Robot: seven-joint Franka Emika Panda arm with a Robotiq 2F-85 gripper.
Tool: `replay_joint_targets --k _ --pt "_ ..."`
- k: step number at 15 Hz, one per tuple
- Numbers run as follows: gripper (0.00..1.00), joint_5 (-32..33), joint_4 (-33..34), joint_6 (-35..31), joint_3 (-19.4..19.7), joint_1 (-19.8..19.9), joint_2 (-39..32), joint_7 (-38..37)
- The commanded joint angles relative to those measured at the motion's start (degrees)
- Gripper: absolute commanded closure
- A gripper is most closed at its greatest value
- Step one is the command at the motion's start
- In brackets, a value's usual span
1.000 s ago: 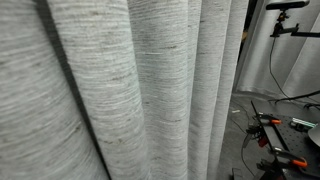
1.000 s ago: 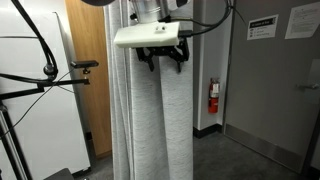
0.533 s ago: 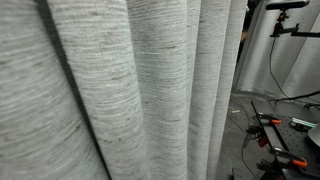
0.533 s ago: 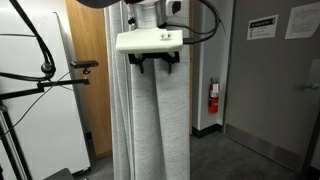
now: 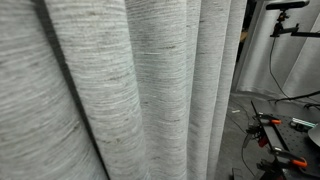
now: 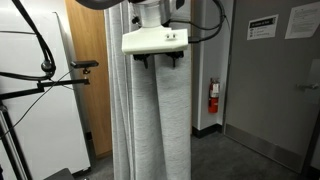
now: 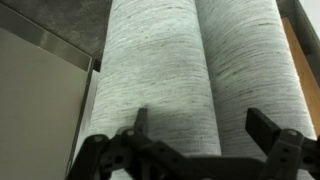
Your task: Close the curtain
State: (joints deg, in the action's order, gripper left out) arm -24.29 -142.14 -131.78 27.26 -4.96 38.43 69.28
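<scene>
My empty gripper will next ease left in the wrist view, toward the curtain's edge, and close its fingers around that rounded fold [image 6: 173, 73].
The curtain [image 6: 150, 120] is light grey woven cloth hanging in thick vertical folds, bunched into a narrow column. It fills most of an exterior view [image 5: 130, 90]. In the wrist view two rounded folds [image 7: 165, 70] run up the frame. My gripper [image 6: 157, 61] hangs from the arm at the top of the curtain column, under a white wrist plate. In the wrist view the gripper [image 7: 200, 125] is open, its two dark fingers spread apart in front of the folds. Nothing is held between them.
A wooden door [image 6: 88, 70] and a white panel [image 6: 30, 90] stand beside the curtain. A fire extinguisher [image 6: 212, 97] hangs on the grey wall. A camera stand [image 5: 285, 25] and a table with orange-handled tools [image 5: 280, 135] are beyond the curtain.
The gripper and its white wrist plate have turned slightly and shifted toward the curtain. The curtain folds look unchanged.
</scene>
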Motion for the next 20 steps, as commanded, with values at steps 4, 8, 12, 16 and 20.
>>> replay_joint_targets --k 4,8,12,16,20 --pt "0.0 -4.6 1.0 -6.0 1.6 -0.4 -1.2 1.2" --pt "0.0 -4.6 1.1 -6.6 2.1 -0.6 -1.5 1.0" --pt "0.34 -4.7 1.0 -6.7 2.3 -0.6 -1.8 1.2" --pt "0.65 -4.5 1.0 -6.9 2.4 -0.6 -2.3 1.5" --pt "0.95 -4.7 1.4 -6.8 2.2 -0.5 -3.4 0.8"
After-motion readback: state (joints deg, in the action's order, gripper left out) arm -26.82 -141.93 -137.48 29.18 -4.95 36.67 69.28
